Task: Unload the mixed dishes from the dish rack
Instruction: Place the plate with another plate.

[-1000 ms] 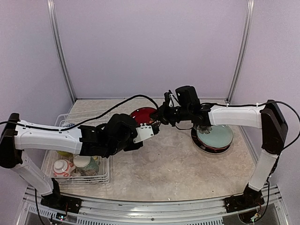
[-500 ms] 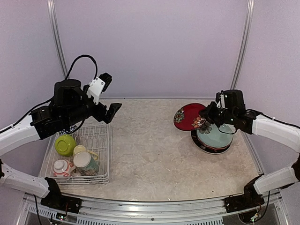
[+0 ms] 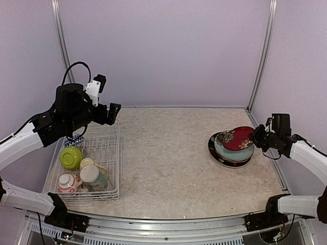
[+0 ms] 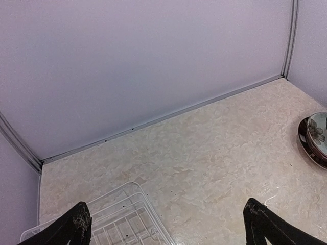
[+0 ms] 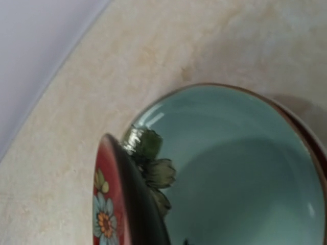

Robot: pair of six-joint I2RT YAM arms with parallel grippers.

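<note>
My right gripper lowers the dark red floral plate until it rests inside the pale teal plate (image 3: 233,152) (image 5: 240,168) and lets it go next, since that stack lies below.
The dish rack (image 3: 113,168) stands at the left, its corner showing in the left wrist view (image 4: 134,203). In it lie a lime-green bowl (image 3: 71,157), a red-white patterned bowl (image 3: 67,182), a yellow mug (image 3: 87,163) and a cream patterned mug (image 3: 95,177). My left gripper (image 3: 111,113) (image 4: 168,227) hangs open and empty above the rack's far end. My right gripper (image 3: 258,136) is shut on the dark red floral plate (image 3: 239,138) (image 5: 106,204), held tilted just over the pale teal plate (image 3: 233,152) (image 5: 240,168), which tops a dark-rimmed plate (image 3: 225,160).
The plate stack (image 4: 316,137) sits at the right of the marbled table (image 3: 168,163), close to the right wall. Purple walls with metal corner rails (image 3: 258,56) close in the back and both sides.
My left arm has pulled back from the table's middle to above the rack, its gripper now open. My right arm has carried the red plate rightward to over the stack.
</note>
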